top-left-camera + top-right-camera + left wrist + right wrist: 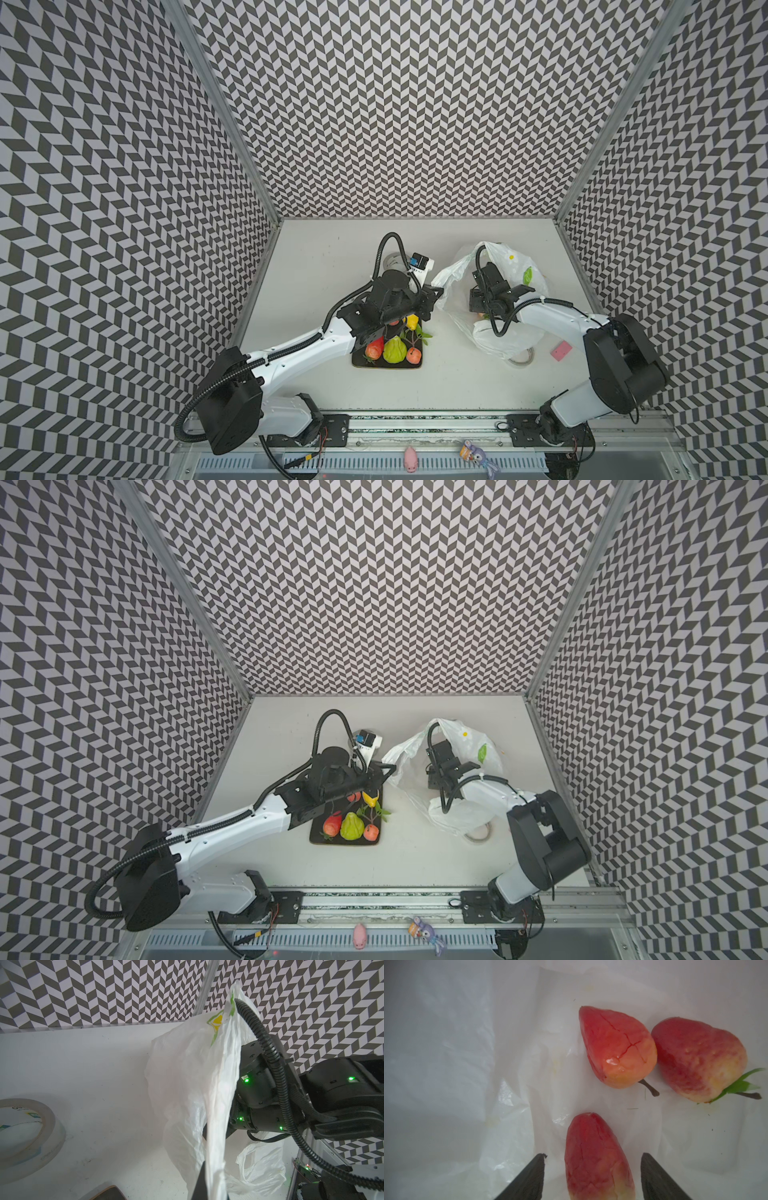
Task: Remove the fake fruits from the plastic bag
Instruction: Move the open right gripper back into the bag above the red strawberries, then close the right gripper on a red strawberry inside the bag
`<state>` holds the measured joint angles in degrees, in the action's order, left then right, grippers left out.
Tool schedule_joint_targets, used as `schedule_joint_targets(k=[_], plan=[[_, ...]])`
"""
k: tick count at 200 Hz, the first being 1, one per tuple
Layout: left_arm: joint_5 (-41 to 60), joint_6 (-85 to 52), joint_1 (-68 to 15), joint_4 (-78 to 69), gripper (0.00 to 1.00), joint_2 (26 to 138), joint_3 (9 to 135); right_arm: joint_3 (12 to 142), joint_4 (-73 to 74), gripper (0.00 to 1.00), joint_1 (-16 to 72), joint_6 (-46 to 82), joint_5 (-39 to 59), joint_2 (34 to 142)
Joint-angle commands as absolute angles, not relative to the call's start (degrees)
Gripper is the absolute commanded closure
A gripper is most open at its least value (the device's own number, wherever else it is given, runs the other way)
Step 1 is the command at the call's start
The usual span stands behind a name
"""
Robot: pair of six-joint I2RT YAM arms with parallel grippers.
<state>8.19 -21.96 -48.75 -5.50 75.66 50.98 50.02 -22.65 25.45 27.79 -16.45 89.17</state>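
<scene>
Next, my right gripper moves further down around the sides of the nearest red strawberry (598,1162) and closes, since that fruit lies below it, between the open fingers.
The plastic bag (519,266) lies crumpled at the right of the table. My left gripper (209,1188) is shut on its rim and holds the mouth up. My right gripper (592,1159) is inside the bag, open, with a red strawberry (596,1159) between its fingers and a gap on each side. Two more strawberries (616,1047) (697,1057) lie further in on the bag's floor. On a black board (361,362) at the table's middle rest a strawberry (375,348), a green pear (395,350), a pink-orange round fruit (413,356) and a yellow one (412,321).
A clear tape roll (27,1132) stands behind the left arm. Another tape roll (521,359) sticks out from under the bag, and a pink block (561,350) lies right of it. A pink pig (411,458) and a purple toy (478,453) sit on the front rail.
</scene>
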Motion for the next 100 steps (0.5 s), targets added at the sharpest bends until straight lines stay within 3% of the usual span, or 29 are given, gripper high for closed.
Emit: schedule_joint_targets(k=[1,61,100], plan=[[8.23,-21.80,-49.05,-6.59,1.00,74.87,51.06,48.63,-19.76,0.28,24.90,27.23,-15.31,90.85],[7.82,-21.71,-49.09,-6.34,1.00,74.86,51.46,48.86,-17.88,0.26,24.43,26.46,-14.73,95.39],[7.48,-21.80,-49.06,-5.80,1.00,75.21,52.03,49.27,-16.83,0.40,24.26,25.09,-15.15,95.98]])
